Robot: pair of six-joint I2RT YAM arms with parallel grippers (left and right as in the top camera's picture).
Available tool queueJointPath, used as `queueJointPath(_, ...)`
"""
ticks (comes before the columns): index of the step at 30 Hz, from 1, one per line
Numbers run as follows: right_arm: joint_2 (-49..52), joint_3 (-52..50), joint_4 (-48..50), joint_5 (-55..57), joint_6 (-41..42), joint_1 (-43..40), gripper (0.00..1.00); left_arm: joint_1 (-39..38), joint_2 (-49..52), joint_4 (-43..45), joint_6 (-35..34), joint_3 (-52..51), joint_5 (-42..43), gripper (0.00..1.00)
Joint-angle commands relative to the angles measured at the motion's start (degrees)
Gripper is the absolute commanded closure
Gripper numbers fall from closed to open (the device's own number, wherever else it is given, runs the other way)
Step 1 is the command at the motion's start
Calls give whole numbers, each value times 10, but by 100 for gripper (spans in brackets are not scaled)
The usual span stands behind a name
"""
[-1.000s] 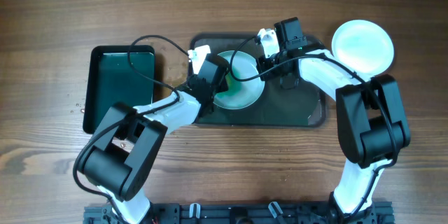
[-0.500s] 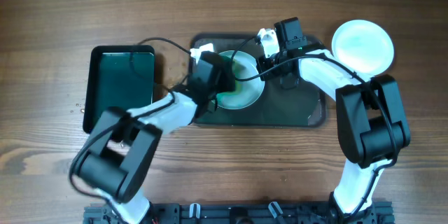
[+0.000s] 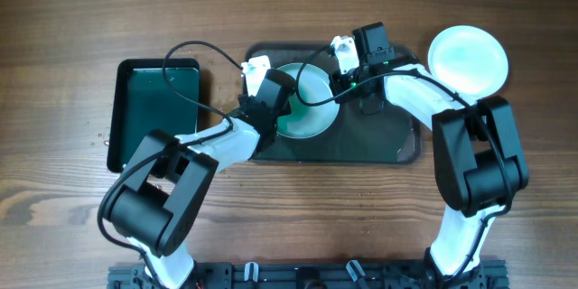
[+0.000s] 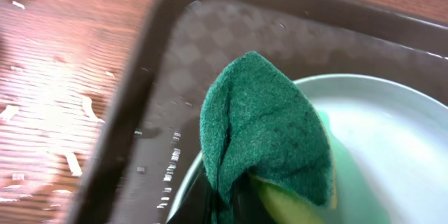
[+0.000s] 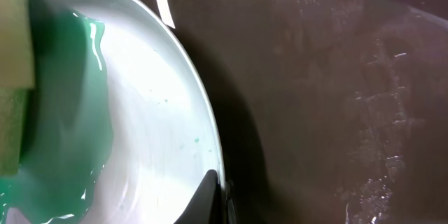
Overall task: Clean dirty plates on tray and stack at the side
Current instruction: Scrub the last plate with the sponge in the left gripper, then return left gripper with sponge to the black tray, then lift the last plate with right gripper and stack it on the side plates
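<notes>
My right gripper next will rise, carry the held plate over a white plate [image 3: 467,59], lower and release the held plate's rim, as that white plate lies beside the tray to stack on.
A pale plate [image 3: 312,116] smeared with teal-green liquid stands tilted on the dark grey tray [image 3: 379,137]. My left gripper [image 3: 274,101] is shut on a green and yellow sponge [image 4: 266,133] and presses it on the plate's left side [image 4: 392,147]. My right gripper [image 3: 340,79] is shut on the plate's right rim [image 5: 154,112], with its fingertips [image 5: 218,190] pinching the edge. The sponge's yellow side [image 5: 12,42] shows at the left in the right wrist view. A white plate [image 3: 467,59] lies on the table to the right of the tray.
A smaller black tray with green inside [image 3: 153,113] lies left of the grey tray. The grey tray's floor is wet [image 5: 336,98]. Water drops and white streaks lie on the wood beside the tray's left rim [image 4: 49,126].
My left gripper has rubbed the sponge a little up and back over the plate's left side. My right gripper has kept still on the rim.
</notes>
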Motion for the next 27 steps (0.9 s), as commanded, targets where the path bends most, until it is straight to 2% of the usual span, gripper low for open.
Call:
queueJointPath(1,13,5,-4,20,0,-6,95,17,-54,-6,21,-11,-68,96)
queueJointPath(5,13,5,-4,18,3,-5,95,17,-149,-5,7,-11,39,96)
queueJointPath(9,6,5,0,19,3,-5,96,44,-224,-33,8,-11,11,96)
queueJointPath(14,-33,6,13,45,-7,-5,96,141,-242,-131,5,-11,2,96)
queueJointPath(21,-125,6,16,171,-87,3,96,243,-241,-240,5,-11,1,96)
queueJointPath(24,-158,6,33,289,-148,28,96,266,-241,-248,5,-12,1,96)
queueJointPath(27,-172,6,59,447,-255,73,96,286,-240,-253,5,-12,2,96)
